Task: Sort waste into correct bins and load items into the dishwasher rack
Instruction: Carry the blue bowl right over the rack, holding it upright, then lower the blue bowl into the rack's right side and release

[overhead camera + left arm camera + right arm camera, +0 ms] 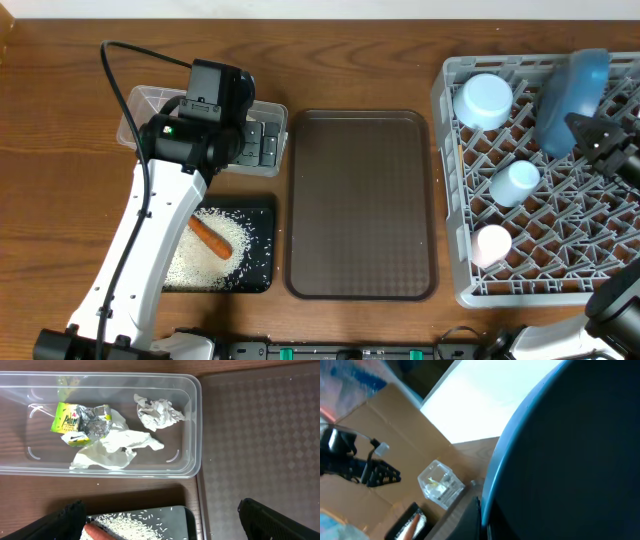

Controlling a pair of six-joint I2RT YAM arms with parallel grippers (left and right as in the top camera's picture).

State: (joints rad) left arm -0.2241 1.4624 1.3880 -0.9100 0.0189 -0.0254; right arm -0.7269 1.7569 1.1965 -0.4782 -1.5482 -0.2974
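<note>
The bare rack slots lie back and down beside the light-blue cup. Next I will move my right gripper there, tilt the blue bowl [572,85] onto them and release it.
My left gripper [162,527] hangs open over the near rim of the clear tub [196,425], with nothing between its fingers [272,520]. In the tub lie the yellow-green wrapper [67,422], crumpled foil [95,422] and two wads of white tissue [157,412]. The black tray [262,212] holds loose rice [200,255] and a carrot piece [212,238]. At the grey rack [452,260] my right gripper [592,135] is shut on the rim of the dark-blue bowl [572,85], which stands on edge. A pale bowl [483,100], a light-blue cup [515,182] and a pink cup [490,245] sit in the rack.
A large brown serving tray [360,205] lies between the bins and the rack. The left arm [150,230] stretches over the black tray's left side. Wooden tabletop [60,180] shows to the left.
</note>
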